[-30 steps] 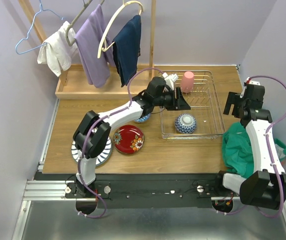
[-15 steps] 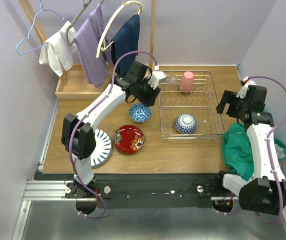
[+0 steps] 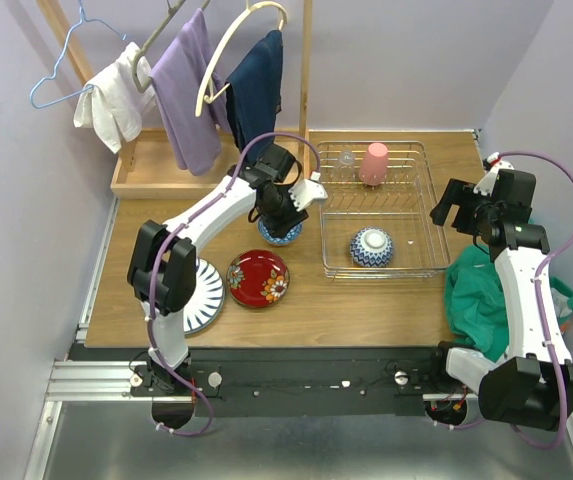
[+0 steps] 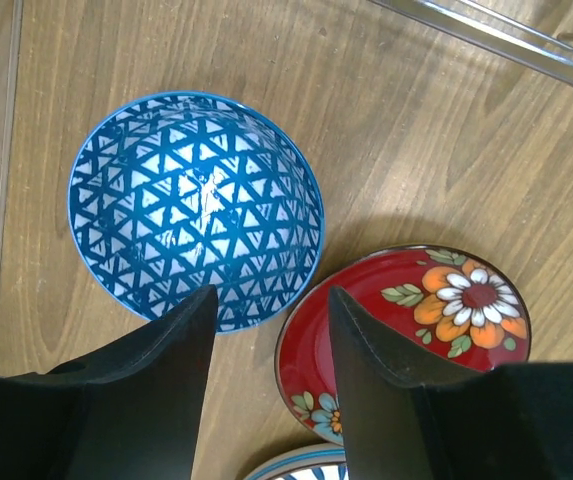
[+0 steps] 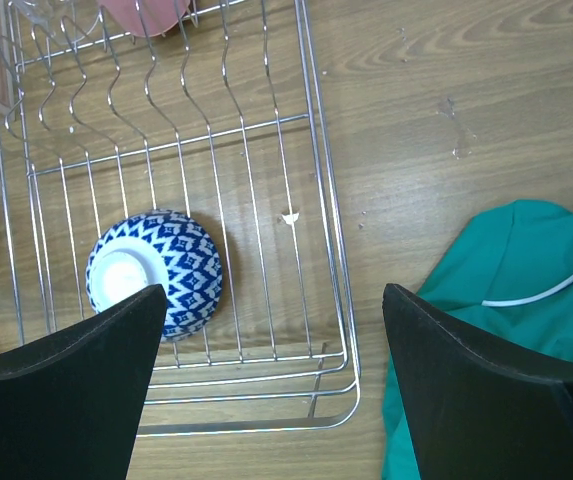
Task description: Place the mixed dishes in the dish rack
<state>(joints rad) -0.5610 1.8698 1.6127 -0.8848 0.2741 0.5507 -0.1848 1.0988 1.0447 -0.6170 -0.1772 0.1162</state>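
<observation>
The left gripper lowers, open, onto the bowl's rim by the red floral plate next, since that rim lies below it, between its parted fingers.
A blue triangle-patterned bowl (image 4: 196,210) stands upright on the table left of the dish rack (image 3: 406,205). My left gripper (image 4: 271,300) hovers open over its near rim, empty. In the top view the left gripper (image 3: 284,215) covers part of that bowl (image 3: 280,238). Beside it lie the red floral plate (image 4: 406,330) (image 3: 258,278) and the blue-striped white plate (image 3: 201,300). Inside the rack, a pink cup (image 3: 373,163) stands at the back and a blue-white bowl (image 5: 156,272) lies upside down. My right gripper (image 5: 271,300) (image 3: 456,212) hangs open above the rack's right edge.
A green cloth (image 5: 506,300) lies on the table right of the rack. A wooden tray (image 3: 166,180) under a clothes rack with hung garments stands at the back left. A small clear glass (image 3: 346,158) sits in the rack's far left corner.
My left arm has drawn back out of the rack, swung left and come down over the blue bowl on the table. My right gripper has shifted slightly left toward the rack.
</observation>
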